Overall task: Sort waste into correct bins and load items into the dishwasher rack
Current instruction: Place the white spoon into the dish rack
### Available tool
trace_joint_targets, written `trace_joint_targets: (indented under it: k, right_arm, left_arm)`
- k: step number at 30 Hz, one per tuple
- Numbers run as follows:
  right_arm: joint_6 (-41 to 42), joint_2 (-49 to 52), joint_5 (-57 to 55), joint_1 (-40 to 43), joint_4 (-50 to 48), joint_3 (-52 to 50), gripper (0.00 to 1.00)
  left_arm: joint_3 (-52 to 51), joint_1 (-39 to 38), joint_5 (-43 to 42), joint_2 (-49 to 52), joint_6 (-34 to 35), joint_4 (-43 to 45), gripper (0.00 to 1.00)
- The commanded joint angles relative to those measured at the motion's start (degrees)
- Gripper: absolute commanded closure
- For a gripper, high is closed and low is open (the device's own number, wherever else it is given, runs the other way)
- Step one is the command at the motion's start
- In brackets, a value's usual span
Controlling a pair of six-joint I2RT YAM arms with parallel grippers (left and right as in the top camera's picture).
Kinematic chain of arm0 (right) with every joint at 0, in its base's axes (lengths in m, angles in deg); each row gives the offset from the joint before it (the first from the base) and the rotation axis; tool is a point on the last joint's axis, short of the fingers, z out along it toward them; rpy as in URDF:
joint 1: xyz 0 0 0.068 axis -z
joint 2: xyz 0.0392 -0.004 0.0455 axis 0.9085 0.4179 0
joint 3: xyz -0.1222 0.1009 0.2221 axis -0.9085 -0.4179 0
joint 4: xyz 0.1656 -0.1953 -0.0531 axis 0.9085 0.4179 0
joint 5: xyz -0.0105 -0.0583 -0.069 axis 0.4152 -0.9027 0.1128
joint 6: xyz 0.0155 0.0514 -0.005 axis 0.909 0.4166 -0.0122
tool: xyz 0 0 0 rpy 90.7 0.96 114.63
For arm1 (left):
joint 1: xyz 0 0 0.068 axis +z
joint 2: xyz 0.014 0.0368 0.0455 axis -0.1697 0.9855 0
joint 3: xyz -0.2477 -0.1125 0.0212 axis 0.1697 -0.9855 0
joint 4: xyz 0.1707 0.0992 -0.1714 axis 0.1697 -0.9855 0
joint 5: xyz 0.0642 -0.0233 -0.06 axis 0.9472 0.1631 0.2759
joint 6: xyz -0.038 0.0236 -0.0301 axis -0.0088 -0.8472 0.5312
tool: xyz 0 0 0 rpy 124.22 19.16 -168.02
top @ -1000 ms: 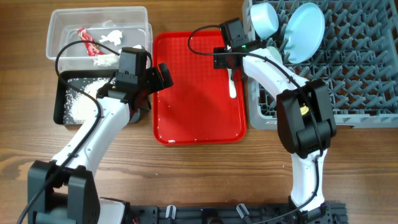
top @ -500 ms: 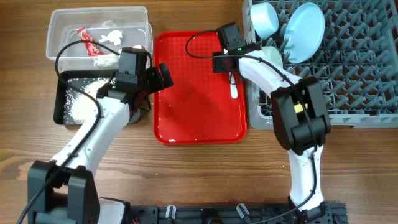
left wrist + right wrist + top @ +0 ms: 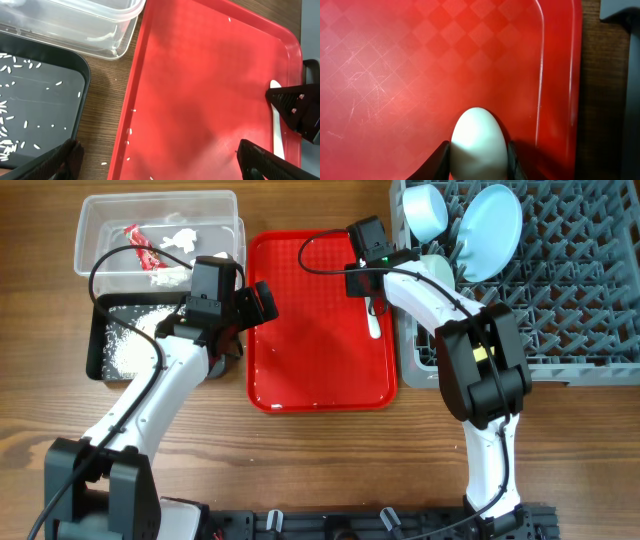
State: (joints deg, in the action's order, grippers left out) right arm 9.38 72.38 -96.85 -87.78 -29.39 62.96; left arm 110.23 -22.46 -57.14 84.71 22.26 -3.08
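The robot's right gripper will lift the spoon [image 3: 374,320] across to its right in the overhead view and release it among the empty pegs of the dishwasher rack beside the light-blue plate, since those pegs are there.
A white plastic spoon [image 3: 374,320] lies on the right side of the red tray [image 3: 320,370]. My right gripper [image 3: 368,285] is shut on the spoon's bowl [image 3: 477,142], low on the tray; its fingers [image 3: 477,162] touch both sides. My left gripper [image 3: 250,305] is open and empty above the tray's left edge [image 3: 160,167]. A few rice grains [image 3: 129,132] lie along that edge. The clear bin [image 3: 90,240] holds a red wrapper [image 3: 142,248] and tissue bits [image 3: 178,240]. The black bin [image 3: 96,345] holds rice [image 3: 125,350].
The grey rack [image 3: 560,310] at the right holds a light-blue plate [image 3: 495,230], a pale blue bowl [image 3: 425,210] and a mint-green bowl [image 3: 438,265]. The rack's edge stands close to the tray's right rim. Wooden table all around.
My right gripper has shifted a little to the left and down over the spoon's upper end. The left arm has not moved.
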Motion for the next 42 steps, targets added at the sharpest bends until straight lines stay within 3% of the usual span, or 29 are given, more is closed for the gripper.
trace_joint_targets:
  k: [1, 12, 21, 23, 25, 32, 34, 36, 37, 39, 42]
  right_arm:
    - [-0.07, 2.21, 2.45, -0.17, 1.77, 0.13, 0.79]
    - [-0.79, -11.89, 5.09, -0.17, 7.32, 0.17, 0.79]
    - [1.16, -32.68, 5.03, 3.85, 21.07, 0.17, 0.8]
    - [2.34, -36.83, 4.98, 7.3, 25.29, 0.17, 0.85]
    - [6.4, -39.01, 2.86, 11.3, 28.98, 0.17, 0.91]
    - [15.56, -39.1, 2.32, 28.61, 33.62, 0.04, 0.84]
    - [23.63, -39.06, 0.04, 32.85, 32.37, -1.42, 0.85]
    - [35.93, -38.99, -4.0, 34.62, 31.58, -4.22, 0.86]
    - [46.75, -38.97, -6.73, 34.77, 31.21, -7.37, 0.91]
    - [56.13, -38.84, -7.65, 34.71, 26.25, -13.07, 0.92]
    - [57.24, -37.83, -5.9, 34.67, 14.19, -21.94, 0.89]
  left_arm:
    - [-0.11, 0.11, 0.79, -0.17, 0.35, 0.15, 0.0]
    - [-0.11, 0.11, 0.79, -0.17, 0.35, 0.15, 0.0]
    - [-0.11, 0.11, 0.79, -0.17, 0.33, 0.15, 0.0]
    - [-0.11, 0.11, 0.79, -0.17, 0.35, 0.15, 0.0]
    - [-0.11, 0.11, 0.79, -0.17, 0.33, 0.15, 0.0]
    - [-0.11, 0.11, 0.79, -0.17, 0.35, 0.15, 0.0]
    - [-0.11, 0.11, 0.79, -0.17, 0.33, 0.15, 0.0]
    - [-0.11, 0.11, 0.79, -0.17, 0.35, 0.15, 0.0]
    - [-0.11, 0.11, 0.79, -0.17, 0.35, 0.15, 0.0]
    - [-0.11, 0.11, 0.79, -0.17, 0.35, 0.15, 0.0]
    - [-0.11, 0.11, 0.79, -0.17, 0.33, 0.15, 0.0]
